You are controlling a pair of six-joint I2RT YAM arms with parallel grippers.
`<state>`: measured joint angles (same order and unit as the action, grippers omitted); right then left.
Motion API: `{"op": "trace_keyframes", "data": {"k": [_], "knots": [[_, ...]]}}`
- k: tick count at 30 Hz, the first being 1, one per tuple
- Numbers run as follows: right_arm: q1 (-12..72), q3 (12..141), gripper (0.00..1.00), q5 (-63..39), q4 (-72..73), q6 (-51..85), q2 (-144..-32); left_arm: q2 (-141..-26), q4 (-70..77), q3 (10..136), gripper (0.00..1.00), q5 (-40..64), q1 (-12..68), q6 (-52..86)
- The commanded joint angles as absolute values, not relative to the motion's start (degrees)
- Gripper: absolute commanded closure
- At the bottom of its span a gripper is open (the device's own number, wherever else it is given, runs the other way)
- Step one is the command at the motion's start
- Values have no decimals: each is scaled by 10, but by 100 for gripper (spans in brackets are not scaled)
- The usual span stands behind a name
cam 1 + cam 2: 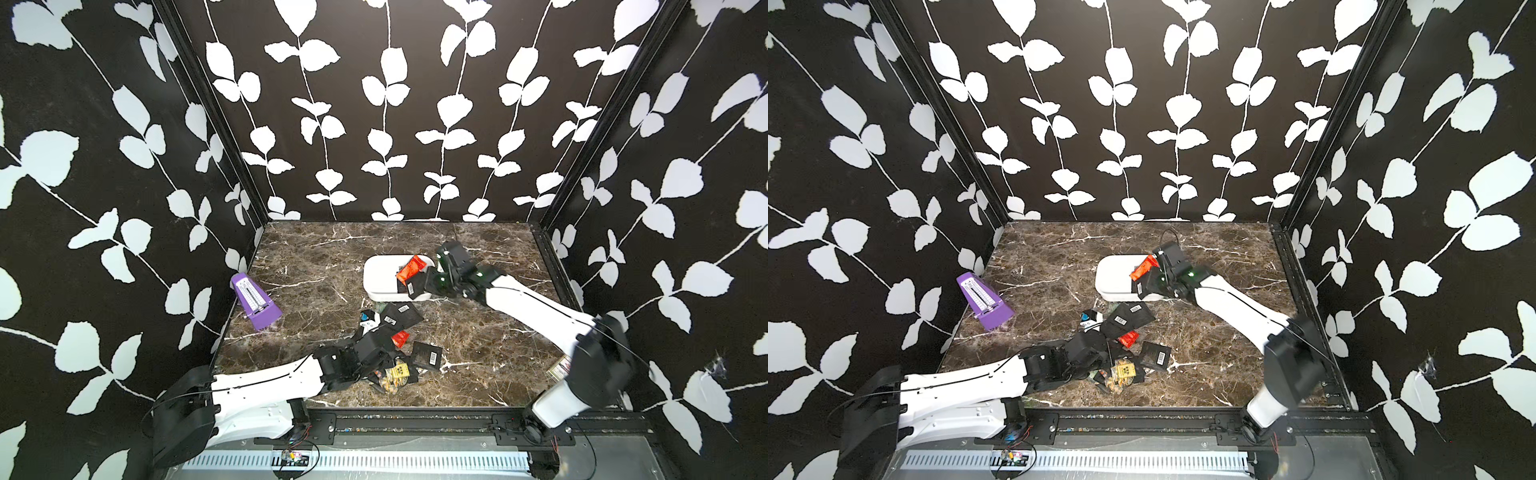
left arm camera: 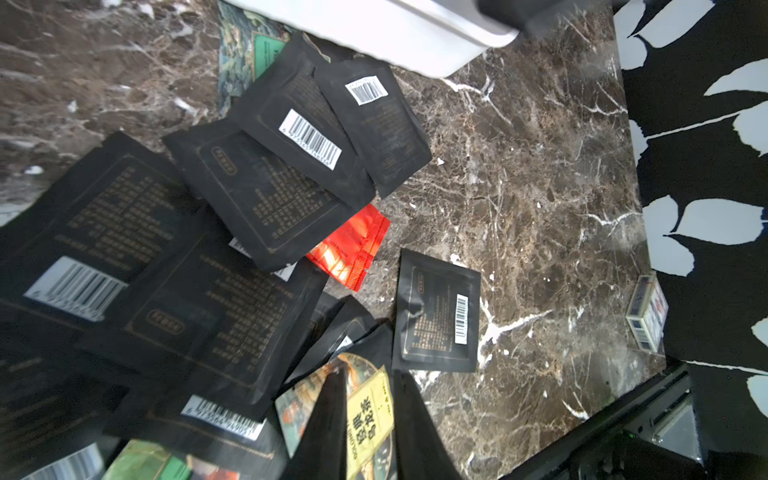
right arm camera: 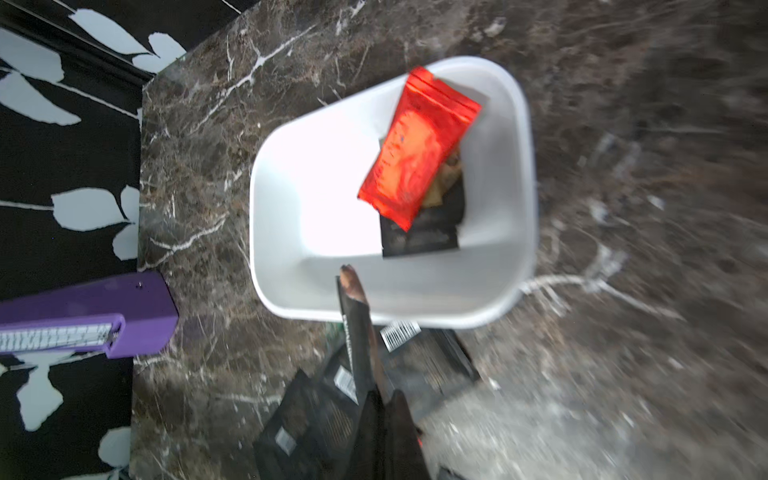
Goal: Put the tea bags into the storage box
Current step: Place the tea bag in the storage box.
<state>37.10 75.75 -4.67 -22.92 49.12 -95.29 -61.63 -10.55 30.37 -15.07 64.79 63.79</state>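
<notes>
The right gripper carries the black tea bag (image 1: 415,286) outward next, clear of the box's near side, and releases it, since the box's bare bottom lies outward of the gripper.
The white storage box (image 1: 374,266) (image 1: 1106,270) (image 3: 270,187) stands mid-table. An orange-red tea bag (image 1: 409,268) (image 3: 415,153) leans in it over a black one (image 3: 419,237). My right gripper (image 3: 384,395) is shut on a black tea bag (image 3: 353,316) (image 1: 415,286), held edge-on above the box's near wall. Several tea bags lie piled in front of the box: black barcoded ones (image 2: 309,139) (image 1: 401,313), a red one (image 2: 353,249) and a lone black one (image 2: 438,311). My left gripper (image 2: 372,374) hangs low over the pile, its jaws slightly apart astride a yellow tea bag (image 2: 370,419) (image 1: 399,371).
A purple metronome (image 1: 255,301) (image 3: 83,316) lies tilted by the left wall. A small printed card box (image 2: 646,313) (image 1: 561,368) sits at the table's right edge. Patterned walls enclose three sides.
</notes>
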Motion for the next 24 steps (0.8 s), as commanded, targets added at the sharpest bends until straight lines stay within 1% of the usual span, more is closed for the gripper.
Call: {"op": "trace_keyframes", "data": {"k": [1,6,9,10,12,13,14,16,19,22,24], "knots": [[361,831,100,-69,-191,483,-1017,-607,-93,294,80,-144,646,638],[356,898,100,-67,-196,483,-1094,-608,-85,295,80,-134,646,633],[351,935,100,-67,-219,478,-1128,-609,-84,296,79,-130,646,631],[348,944,90,-65,-228,475,-1136,-608,-84,295,78,-129,646,631],[343,955,63,-58,-250,467,-1140,-607,-85,297,76,-127,646,630],[340,955,55,-55,-260,460,-1135,-607,-85,298,76,-125,646,629],[337,953,50,-53,-266,454,-1127,-606,-86,299,76,-125,646,628],[332,936,46,-40,-275,438,-1096,-606,-87,303,76,-124,646,625],[330,895,44,-23,-289,414,-1028,-615,-84,316,77,-118,646,616],[330,832,44,-25,-295,406,-948,-638,-86,338,85,-109,646,606],[330,777,44,-38,-295,409,-884,-653,-97,355,88,-103,646,600]]}}
